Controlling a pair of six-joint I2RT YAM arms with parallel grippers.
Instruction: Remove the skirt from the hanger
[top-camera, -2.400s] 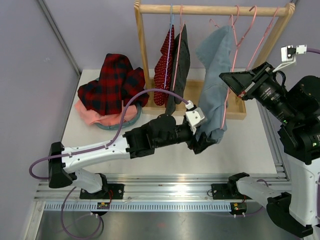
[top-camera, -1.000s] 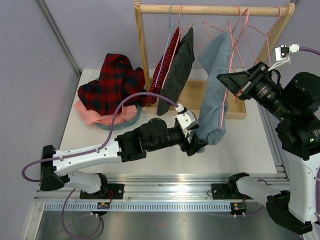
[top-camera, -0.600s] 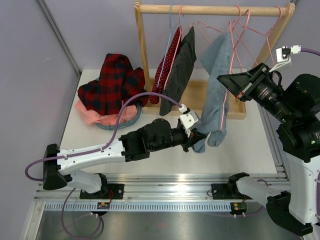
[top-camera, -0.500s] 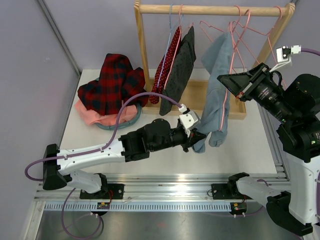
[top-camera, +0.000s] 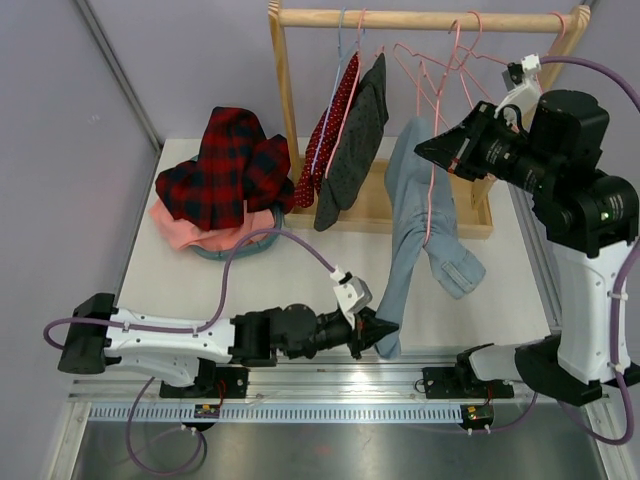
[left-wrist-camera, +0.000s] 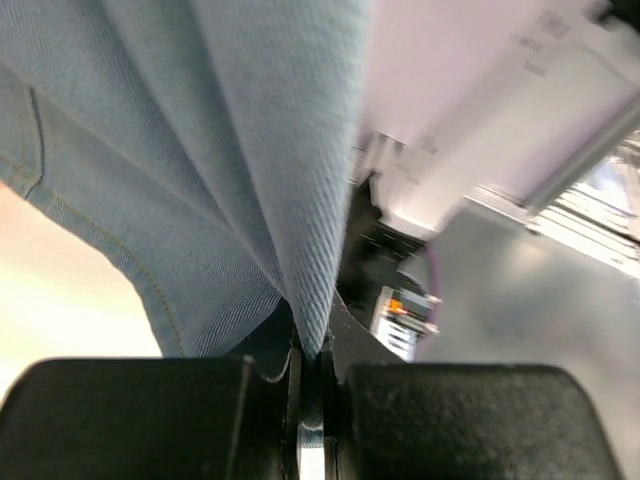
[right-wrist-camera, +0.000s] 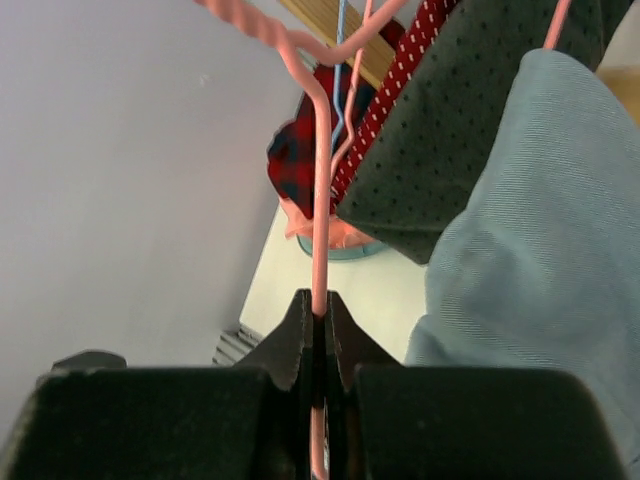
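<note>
My right gripper pulls the wire outward toward the rack's top bar (top-camera: 452, 19), which is outward of it, and lets go next. The skirt (top-camera: 410, 225) is still on the hanger.
A light blue denim skirt (top-camera: 410, 225) hangs stretched from a pink wire hanger (top-camera: 432, 150) on the wooden rack down to the table's front edge. My left gripper (top-camera: 376, 334) is shut on the skirt's lower edge; in the left wrist view the denim (left-wrist-camera: 250, 150) runs up from between the fingers (left-wrist-camera: 312, 390). My right gripper (top-camera: 428, 150) is shut on the pink hanger wire; in the right wrist view the wire (right-wrist-camera: 320, 200) rises from the closed jaws beside the skirt (right-wrist-camera: 530, 230).
The wooden rack (top-camera: 420, 20) holds a red dotted garment (top-camera: 333, 130), a dark dotted garment (top-camera: 356, 135) and several empty pink hangers (top-camera: 470, 45). A pile of red plaid and pink clothes (top-camera: 220, 180) lies at the left. The metal rail (top-camera: 330, 390) runs along the front.
My left gripper has pulled the skirt's lower edge down and toward the front edge, stretching it out. My right gripper has moved left and down, still closed on the pink hanger.
</note>
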